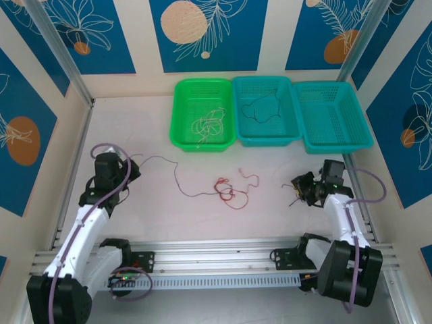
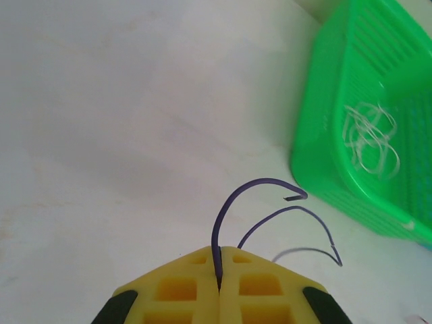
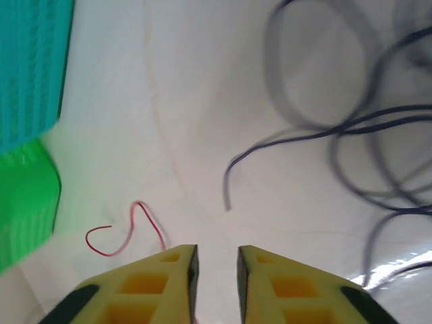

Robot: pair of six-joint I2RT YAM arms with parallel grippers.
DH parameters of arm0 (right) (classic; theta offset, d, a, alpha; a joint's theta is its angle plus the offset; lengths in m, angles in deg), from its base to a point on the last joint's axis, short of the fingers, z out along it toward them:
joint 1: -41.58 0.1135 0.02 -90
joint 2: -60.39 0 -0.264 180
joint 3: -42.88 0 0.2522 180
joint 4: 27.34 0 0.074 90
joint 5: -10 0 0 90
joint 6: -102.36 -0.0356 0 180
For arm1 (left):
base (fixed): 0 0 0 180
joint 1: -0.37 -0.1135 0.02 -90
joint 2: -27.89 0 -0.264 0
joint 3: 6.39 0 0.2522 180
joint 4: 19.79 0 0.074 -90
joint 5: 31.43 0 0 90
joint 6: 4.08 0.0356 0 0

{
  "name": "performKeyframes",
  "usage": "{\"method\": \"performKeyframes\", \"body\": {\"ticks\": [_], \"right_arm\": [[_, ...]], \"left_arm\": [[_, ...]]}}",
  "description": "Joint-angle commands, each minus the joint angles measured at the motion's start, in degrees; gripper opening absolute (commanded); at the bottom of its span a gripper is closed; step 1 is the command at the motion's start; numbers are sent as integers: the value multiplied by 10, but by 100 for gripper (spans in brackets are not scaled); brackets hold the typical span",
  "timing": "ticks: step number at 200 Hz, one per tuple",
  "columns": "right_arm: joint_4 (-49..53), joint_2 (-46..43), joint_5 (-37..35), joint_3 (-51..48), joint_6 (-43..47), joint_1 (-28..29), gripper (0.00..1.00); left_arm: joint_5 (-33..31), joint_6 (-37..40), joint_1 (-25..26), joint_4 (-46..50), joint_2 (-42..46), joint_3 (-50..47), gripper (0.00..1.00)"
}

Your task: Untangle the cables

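I need to move my left gripper slightly toward the red tangle (image 1: 228, 192) next, as it lies toward the table's middle from the gripper, and release the dark purple cable (image 1: 177, 177) running there.
On the table's middle lies a red cable tangle (image 1: 228, 192). A thin dark purple cable (image 1: 177, 177) runs from it leftwards to my left gripper (image 1: 133, 169). In the left wrist view the yellow fingers (image 2: 196, 287) are shut on that purple cable (image 2: 226, 206), which arcs up out of the jaws. My right gripper (image 1: 300, 189) is at the right, open, its fingers (image 3: 165, 273) apart with nothing between them. Loose dark purple loops (image 3: 324, 131) lie just ahead of it, blurred. A red cable end (image 3: 138, 219) curls beside its left finger.
Three baskets stand at the back: a green one (image 1: 182, 115) holding beige cables (image 1: 208, 124), a teal one (image 1: 291, 111) holding a dark cable (image 1: 264, 111), and a second teal one (image 1: 358, 111). The green basket's corner (image 2: 317, 142) is close to the left gripper's right.
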Motion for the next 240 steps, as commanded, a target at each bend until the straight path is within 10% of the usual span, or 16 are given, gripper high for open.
{"method": "performKeyframes", "body": {"ticks": [1, 73, 139, 198, 240], "right_arm": [[-30, -31, 9, 27, 48, 100, 30], [-77, 166, -204, 212, 248, 560, 41], [43, 508, -162, 478, 358, 659, 42], [108, 600, -117, 533, 383, 663, 43], [107, 600, -155, 512, 373, 665, 10]], "left_arm": [[94, 5, 4, -42, -16, -6, 0], [126, 45, 23, -41, -21, 36, 0], [115, 73, 57, -15, -39, 52, 0], [102, 72, 59, -21, -46, 42, 0], [110, 65, 58, -38, -59, 42, 0]]}}
